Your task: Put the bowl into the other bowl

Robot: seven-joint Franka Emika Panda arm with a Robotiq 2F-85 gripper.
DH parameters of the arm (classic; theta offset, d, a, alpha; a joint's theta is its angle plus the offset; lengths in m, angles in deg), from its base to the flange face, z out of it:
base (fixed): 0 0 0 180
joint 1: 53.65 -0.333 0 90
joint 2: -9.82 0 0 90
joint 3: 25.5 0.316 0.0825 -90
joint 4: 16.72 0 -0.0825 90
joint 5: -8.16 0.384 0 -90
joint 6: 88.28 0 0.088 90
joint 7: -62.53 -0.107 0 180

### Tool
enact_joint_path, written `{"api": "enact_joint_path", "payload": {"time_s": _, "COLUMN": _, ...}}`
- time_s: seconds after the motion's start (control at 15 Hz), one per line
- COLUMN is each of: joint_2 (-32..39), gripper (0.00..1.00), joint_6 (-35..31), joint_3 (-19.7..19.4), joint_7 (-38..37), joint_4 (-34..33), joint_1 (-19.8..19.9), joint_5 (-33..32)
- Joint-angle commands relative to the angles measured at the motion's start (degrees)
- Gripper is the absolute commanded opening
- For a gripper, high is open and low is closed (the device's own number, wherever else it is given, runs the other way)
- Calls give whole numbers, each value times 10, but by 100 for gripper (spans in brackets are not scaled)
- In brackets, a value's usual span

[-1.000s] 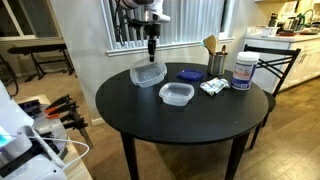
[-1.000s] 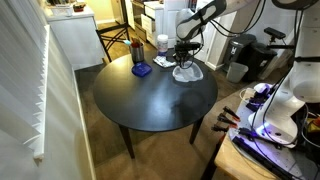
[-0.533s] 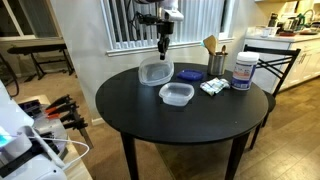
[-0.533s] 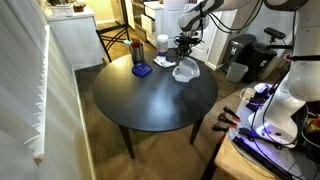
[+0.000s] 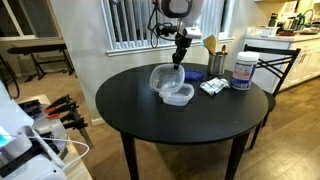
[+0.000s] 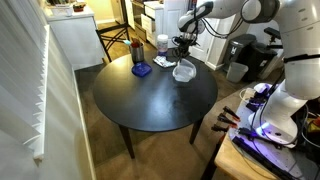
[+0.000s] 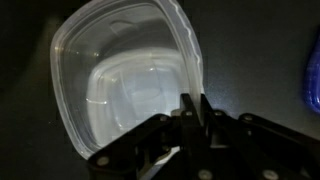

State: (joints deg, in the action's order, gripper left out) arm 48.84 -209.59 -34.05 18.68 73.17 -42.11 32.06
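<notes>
The other bowl's open top (image 5: pixel 181 94) lies below my gripper, slightly outward of the held bowl, so I will move outward, then down, and release the held bowl's rim.
My gripper (image 5: pixel 180 58) is shut on the rim of a clear plastic bowl (image 5: pixel 166 78) and holds it tilted just above the round black table (image 5: pixel 150 120). The other bowl (image 5: pixel 179 96), its clear twin, sits on the table right below and partly under the held one. In an exterior view the gripper (image 6: pixel 183 52) and the two overlapping bowls (image 6: pixel 184 71) are at the table's far side. In the wrist view the gripper (image 7: pixel 196 105) pinches the held bowl's (image 7: pixel 125 85) right rim; a pale square shape shows through its bottom.
A flat blue lid (image 5: pixel 190 74) lies just behind the bowls and shows at the wrist view's right edge (image 7: pixel 313 80). A white labelled jar (image 5: pixel 243 70), a cup with wooden utensils (image 5: pixel 215 60) and a white packet (image 5: pixel 213 87) stand right. A chair (image 5: pixel 278 58) stands beyond.
My gripper has carried the held bowl to the right and lower, from behind-left of the other bowl to directly over it. The other bowl has not moved.
</notes>
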Motion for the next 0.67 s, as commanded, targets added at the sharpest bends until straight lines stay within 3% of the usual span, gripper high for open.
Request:
{"api": "enact_joint_path", "payload": {"time_s": 0.0, "joint_2": 36, "gripper": 4, "joint_6": 13, "joint_3": 9, "joint_7": -15, "joint_4": -54, "joint_1": 17, "joint_5": 29}}
{"api": "enact_joint_path", "payload": {"time_s": 0.6, "joint_2": 66, "gripper": 4, "joint_6": 31, "joint_3": 6, "joint_7": -42, "joint_4": -100, "joint_1": 17, "joint_5": 18}}
